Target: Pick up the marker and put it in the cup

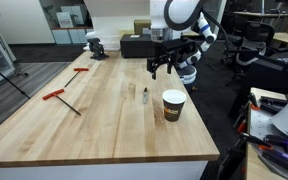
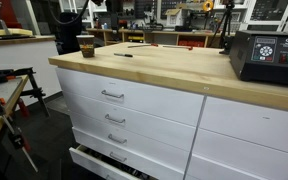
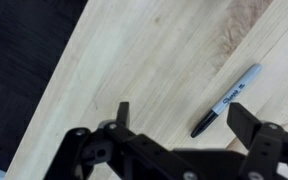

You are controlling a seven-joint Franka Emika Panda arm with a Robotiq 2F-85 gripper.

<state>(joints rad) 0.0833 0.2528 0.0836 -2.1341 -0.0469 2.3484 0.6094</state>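
Note:
My gripper has the marker's black cap [image 3: 204, 123] off-centre between its open fingers, so next it needs to go toward the right in the wrist view, then down onto the cap.
The marker [image 3: 227, 100], a thin pen with a grey body and black cap, lies flat on the wooden table in the wrist view. It also shows as a small dark stick in an exterior view [image 1: 146, 95]. The cup [image 1: 173, 105], brown paper with a white rim, stands upright near the table's edge, a little to the right of the marker; it also shows in an exterior view [image 2: 86, 45]. My gripper [image 1: 165, 66] is open and empty, hovering above the table beyond the marker. In the wrist view its fingers [image 3: 184, 120] straddle the marker's capped end from above.
Two long red-handled tools [image 1: 61, 98] [image 1: 81, 70] lie on the table's left part. A vise [image 1: 95, 46] and a dark box [image 1: 136, 45] stand at the far end. A black device [image 2: 267, 58] sits on the table. White drawers [image 2: 112, 95] are below.

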